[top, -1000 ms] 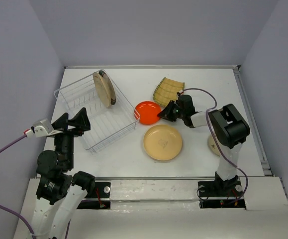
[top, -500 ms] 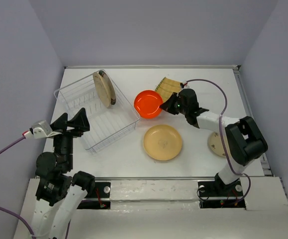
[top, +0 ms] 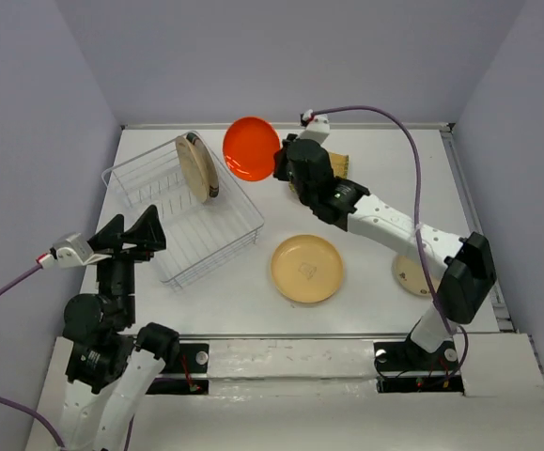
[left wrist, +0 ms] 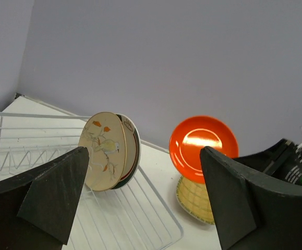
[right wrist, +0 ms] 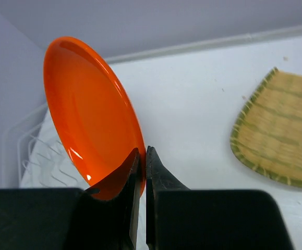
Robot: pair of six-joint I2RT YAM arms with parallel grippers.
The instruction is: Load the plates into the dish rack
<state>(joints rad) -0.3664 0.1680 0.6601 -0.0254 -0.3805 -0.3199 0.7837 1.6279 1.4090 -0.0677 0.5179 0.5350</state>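
The empty rack slots by the cream plate (top: 175,181) lie below my right gripper and left in the top view, so it will cross there next, lower and release.
My right gripper (top: 279,162) is shut on the rim of the orange-red plate (top: 250,148) and holds it on edge in the air, just right of the white wire dish rack (top: 239,199). The plate also shows in the right wrist view (right wrist: 91,112) and the left wrist view (left wrist: 204,140). Two plates stand upright in the rack's far end: a cream one (top: 194,169) and a dark-rimmed one (top: 211,167) behind it. A tan plate (top: 306,269) lies flat mid-table. The yellow woven plate (right wrist: 276,127) lies at the back. My left gripper (top: 142,232) is open and empty, near the rack's front-left corner.
A small cream dish (top: 409,274) lies at the right, partly hidden behind my right arm. Grey walls close the table on three sides. My right arm stretches diagonally across the table's right half.
My right gripper has lifted the orange-red plate off the table, tipped it on edge and carried it up and left toward the rack. The left arm has barely moved.
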